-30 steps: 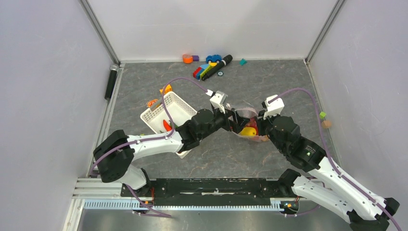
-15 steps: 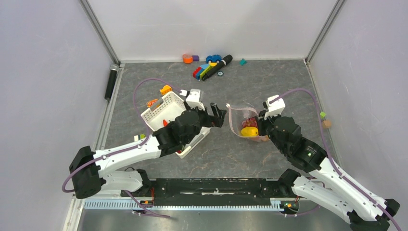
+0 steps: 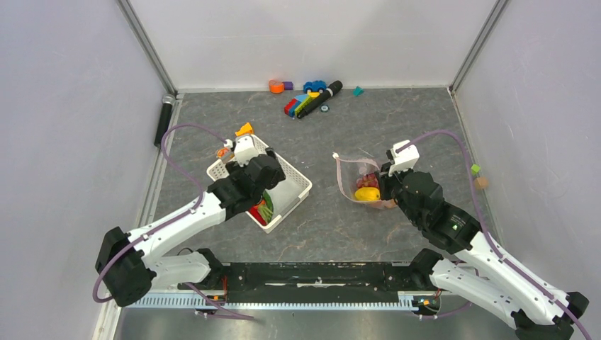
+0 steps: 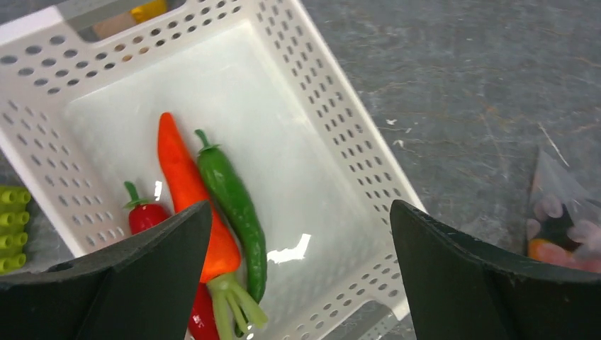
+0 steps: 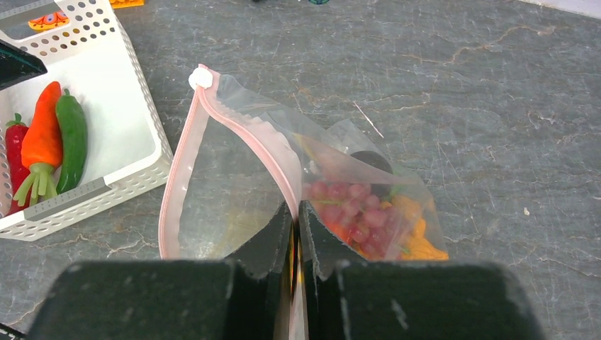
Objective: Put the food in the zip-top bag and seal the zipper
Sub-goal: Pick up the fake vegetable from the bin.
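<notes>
My left gripper lowers inside the basket and closes on the carrot's pointed end [image 4: 173, 142] next, as the orange carrot [image 4: 186, 191] is still there and the bag's opening is open.
The zip-top bag [image 3: 358, 180] lies right of centre with its mouth open toward the left; its pink zipper strip [image 5: 237, 131] ends in a white slider. Inside are grapes [image 5: 351, 212] and orange and yellow food [image 5: 414, 237]. My right gripper [image 5: 296, 219] is shut on the bag's upper mouth edge and holds it up. My left gripper [image 4: 301, 276] is open and empty above the white basket [image 4: 340, 134], which holds an orange carrot [image 4: 186, 191], a green chilli [image 4: 230, 205] and a red chilli [image 4: 145, 216]. The basket also shows in the top view [image 3: 294, 185].
Coloured toy blocks and a car [image 3: 308, 99] lie along the back wall with a black marker. A black cylinder [image 3: 164, 119] lies at the left edge. Small blocks [image 3: 478, 176] sit at the right wall. A yellow toy [image 3: 244, 129] lies behind the basket.
My left arm has pulled back from the bag's mouth to the left and now hangs open over the basket. My right gripper has kept its hold on the bag.
</notes>
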